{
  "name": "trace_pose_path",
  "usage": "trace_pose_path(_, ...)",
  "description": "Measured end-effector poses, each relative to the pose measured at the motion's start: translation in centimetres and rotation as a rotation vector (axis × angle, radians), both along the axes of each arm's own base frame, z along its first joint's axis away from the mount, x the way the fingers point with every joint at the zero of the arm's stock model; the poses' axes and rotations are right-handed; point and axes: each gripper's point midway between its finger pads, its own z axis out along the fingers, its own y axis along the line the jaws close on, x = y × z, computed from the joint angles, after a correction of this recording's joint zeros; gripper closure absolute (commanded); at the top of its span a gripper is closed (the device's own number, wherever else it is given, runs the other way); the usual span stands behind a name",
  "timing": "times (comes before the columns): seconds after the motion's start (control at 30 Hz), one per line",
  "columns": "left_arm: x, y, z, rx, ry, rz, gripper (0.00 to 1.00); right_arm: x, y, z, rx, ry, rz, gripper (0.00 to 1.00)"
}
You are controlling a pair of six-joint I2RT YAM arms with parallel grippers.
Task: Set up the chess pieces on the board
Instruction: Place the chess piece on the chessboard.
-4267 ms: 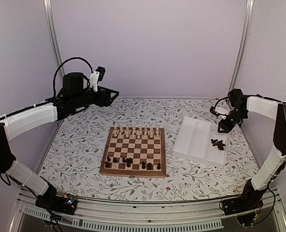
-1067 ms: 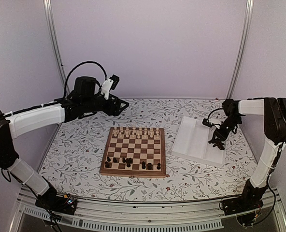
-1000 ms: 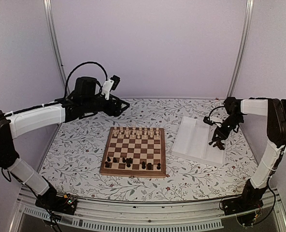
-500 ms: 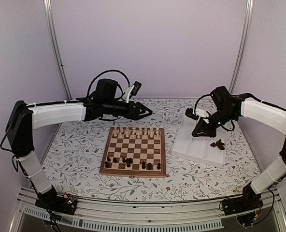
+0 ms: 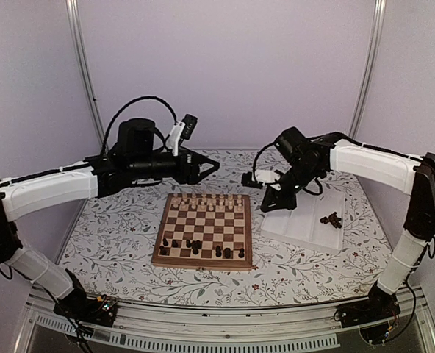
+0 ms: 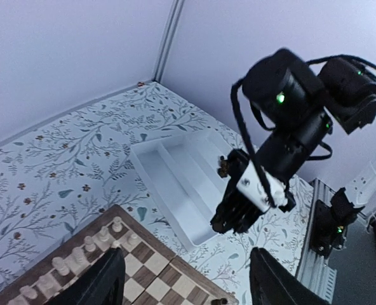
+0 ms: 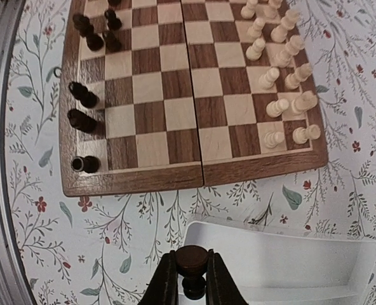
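Next, my right gripper moves off the tray toward the board's fold and lowers the dark chess piece, since the board's middle squares by the tray are empty.
My right gripper [image 7: 192, 279] is shut on a dark chess piece [image 7: 192, 259], round top showing between the fingers. In the top view this gripper [image 5: 267, 207] hangs over the white tray's left end, just right of the board [image 5: 203, 261]. Several dark chess pieces [image 5: 192, 245] stand unevenly along the board's near rows, seen from the right wrist at its left side [image 7: 86, 95]. A few more dark pieces [image 5: 330, 218] lie in the tray. My left gripper [image 5: 206, 168] hovers open and empty behind the board's far edge; its fingers [image 6: 105, 283] frame the right arm.
Pale chessmen [image 5: 206, 200] fill the board's two far rows. The white ridged tray [image 5: 298, 228] lies right of the board on the floral cloth. Both arms reach towards the middle, above the board's far side, and walls close in the back and sides.
The right gripper rose from the dark pile at the tray's right end and carried a piece left to the tray's left end. The left gripper moved right, behind the board.
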Motion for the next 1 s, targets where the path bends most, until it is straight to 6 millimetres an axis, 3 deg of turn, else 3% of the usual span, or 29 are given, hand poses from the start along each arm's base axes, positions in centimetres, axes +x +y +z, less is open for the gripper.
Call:
trace_pose_path(0.1,0.7,3.7,2.6,0.049,-0.094,0.116,0.29,-0.7,-0.2,-3.5,-0.174,0.000,0.032,0.94)
trace_pose_path(0.17,1.4,6.1,3.8,0.079,-0.145,0.188,0.29,-0.7,-0.3,-4.6,-0.271,-0.024,0.057,0.93)
trace_pose_path(0.3,2.7,10.2,3.8,0.147,-0.200,0.308,0.28,0.6,1.2,-3.4,-0.361,-0.126,0.093,0.93)
trace_pose_path(0.43,3.7,13.1,1.2,0.230,-0.194,0.383,0.28,2.0,3.4,-2.3,-0.425,-0.244,0.122,0.92)
trace_pose_path(0.6,3.9,14.5,-1.4,0.288,-0.167,0.400,0.28,2.1,4.8,-5.3,-0.574,-0.306,0.197,0.92)
trace_pose_path(0.73,3.7,14.7,-1.3,0.287,-0.174,0.397,0.28,2.3,5.3,-7.4,-0.671,-0.339,0.245,0.92)
trace_pose_path(1.0,3.2,14.4,-0.8,0.271,-0.184,0.368,0.28,3.0,6.1,-7.6,-0.735,-0.415,0.293,0.90)
